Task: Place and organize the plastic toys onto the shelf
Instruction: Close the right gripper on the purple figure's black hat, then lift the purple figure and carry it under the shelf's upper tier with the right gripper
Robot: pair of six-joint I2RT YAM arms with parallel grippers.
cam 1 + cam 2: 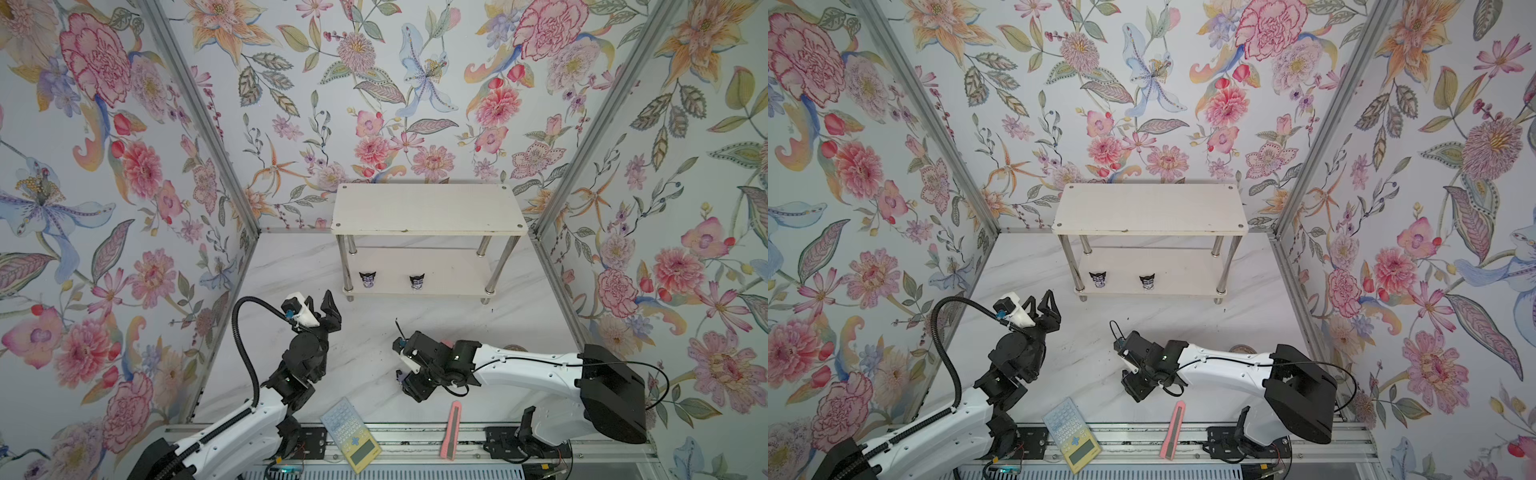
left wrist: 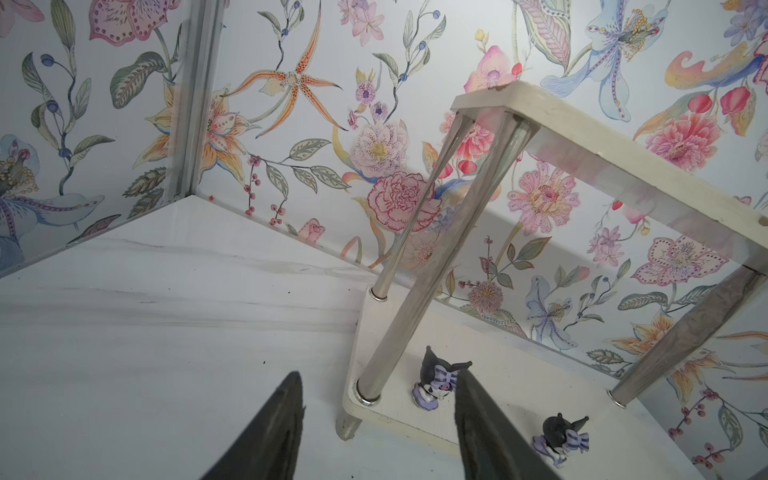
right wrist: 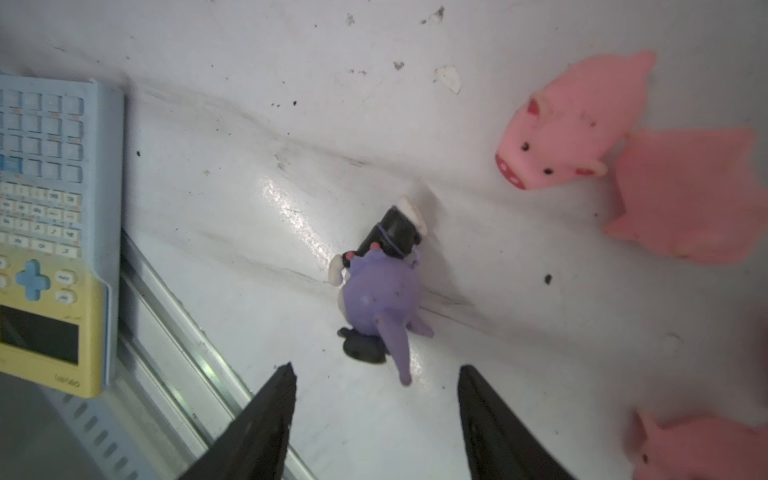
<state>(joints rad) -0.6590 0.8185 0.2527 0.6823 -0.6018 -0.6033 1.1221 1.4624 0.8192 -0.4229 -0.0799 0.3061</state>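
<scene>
The right gripper moves down onto the figurine's rounded purple body [image 3: 381,293] next and closes across it, because the body already lines up with the gap between the gripper's fingers.
The white two-tier shelf [image 1: 428,208] [image 1: 1150,210] stands at the back of the table. Two black-and-purple figurines [image 1: 367,279] [image 1: 417,281] stand upright on its lower board [image 2: 519,374]. My left gripper [image 1: 322,301] [image 2: 378,378] hovers open and empty in front of the shelf's left front leg. My right gripper [image 1: 409,386] [image 3: 376,370] points down at the table, open. A third black-and-purple figurine [image 3: 382,291] lies on its side just beyond its fingertips, untouched. Pink pigs [image 3: 557,137] [image 3: 685,199] [image 3: 702,449] lie near it.
A pale blue-and-yellow calculator [image 1: 351,434] [image 3: 50,228] lies at the table's front edge, half over the metal rail. A long pink utility knife [image 1: 451,430] lies there too, right of the calculator. Floral walls close in the left, back and right sides.
</scene>
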